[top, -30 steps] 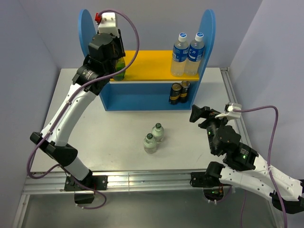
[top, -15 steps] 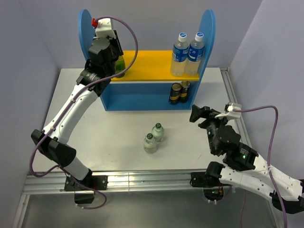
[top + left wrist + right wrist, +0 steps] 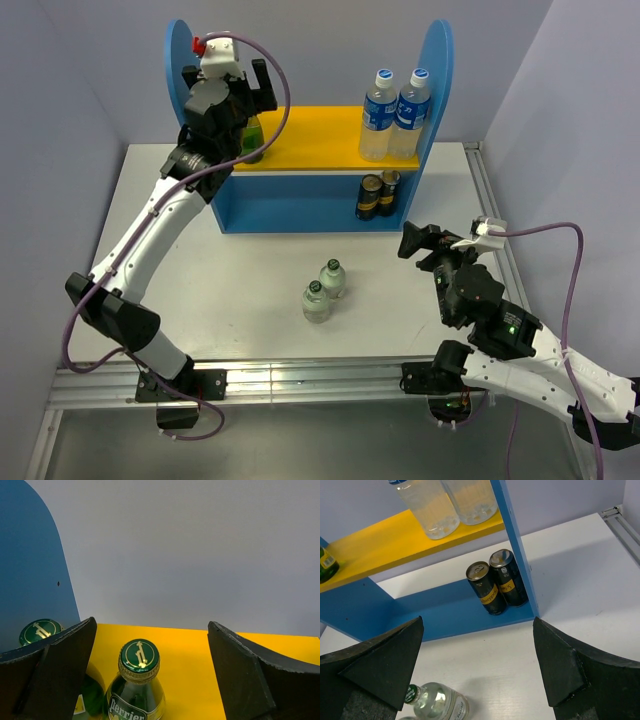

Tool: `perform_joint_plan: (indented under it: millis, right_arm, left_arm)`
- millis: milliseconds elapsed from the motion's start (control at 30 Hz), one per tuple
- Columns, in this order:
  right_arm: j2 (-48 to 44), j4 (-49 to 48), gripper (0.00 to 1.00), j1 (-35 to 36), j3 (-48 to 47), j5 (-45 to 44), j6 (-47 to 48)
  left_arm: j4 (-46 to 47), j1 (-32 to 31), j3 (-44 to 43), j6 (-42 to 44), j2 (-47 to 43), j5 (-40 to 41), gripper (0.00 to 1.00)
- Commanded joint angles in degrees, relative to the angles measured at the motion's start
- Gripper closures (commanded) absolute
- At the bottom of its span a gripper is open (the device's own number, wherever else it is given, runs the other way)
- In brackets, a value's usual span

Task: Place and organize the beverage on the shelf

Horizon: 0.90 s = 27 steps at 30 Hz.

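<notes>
My left gripper will move back from the yellow board (image 3: 310, 138) and down to close around the nearer clear bottle's cap (image 3: 315, 287), because that bottle is still standing on the table.
The shelf (image 3: 438, 70) stands at the back of the table, its yellow upper board (image 3: 310, 138) between blue side panels. My left gripper (image 3: 228, 85) hangs open over the board's left end. A green Perrier bottle (image 3: 139, 680) stands upright between its fingers (image 3: 60, 665), touching neither. A second green bottle (image 3: 40, 630) shows behind the left finger, by the blue panel. Two clear glass bottles (image 3: 333, 277) (image 3: 316, 300) stand on the table in front. My right gripper (image 3: 452, 236) is open and empty, high above the table right of them (image 3: 477, 621).
Two water bottles (image 3: 380, 115) (image 3: 412, 108) stand at the right end of the yellow board. Two dark cans (image 3: 372, 196) (image 3: 390, 188) sit below them on the blue base. A metal rail (image 3: 490, 200) runs along the table's right edge.
My left gripper has opened and let go of the green bottle, which stands on the yellow board. Before that the left wrist shifted slightly above the shelf. The right arm has not moved.
</notes>
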<state>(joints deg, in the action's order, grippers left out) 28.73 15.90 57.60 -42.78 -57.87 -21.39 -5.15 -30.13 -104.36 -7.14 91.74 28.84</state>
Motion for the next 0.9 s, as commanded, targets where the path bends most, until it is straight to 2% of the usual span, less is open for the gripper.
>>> perform_joint_plan:
  millis: [0, 100, 233, 333, 467, 567, 700, 867]
  right_arm:
    - [0.18, -1.49, 0.04, 0.14, 0.07, -1.81, -0.32]
    - [0.19, -1.40, 0.04, 0.14, 0.16, -2.07, -0.32]
    - [0.10, -0.79, 0.04, 0.14, -0.19, -2.25, -0.50]
    - [-0.25, -0.35, 0.04, 0.14, -0.28, -2.43, -0.94]
    - [-0.08, -0.34, 0.04, 0.14, -0.19, -1.99, -0.94]
    - [0.36, -0.17, 0.04, 0.14, -0.37, -1.72, -1.02]
    - [1.15, -0.17, 0.04, 0.14, -0.55, -1.90, -1.03]
    - [1.24, -0.61, 0.04, 0.14, -0.11, -2.16, -1.02]
  left_arm:
    - [0.23, -1.50, -0.85, 0.89, -3.41, -0.99, 0.00]
    - [-2.32, -5.45, -0.68, 2.21, -6.04, 1.65, 0.01]
    - [-6.71, -12.21, 0.99, 1.95, -10.35, 10.33, 0.01]
    - [-9.00, -17.22, 6.95, 0.20, -16.23, 15.27, 0.01]
    - [-9.96, -22.60, 25.66, -7.59, -28.34, 21.68, 0.01]
    - [-12.78, -23.92, 35.78, -13.84, -34.51, 21.44, 0.01]
    - [-13.84, -26.11, 46.68, -20.01, -39.79, 17.05, 0.01]
    - [-9.72, -34.46, 58.73, -27.30, -41.73, 15.02, 0.01]
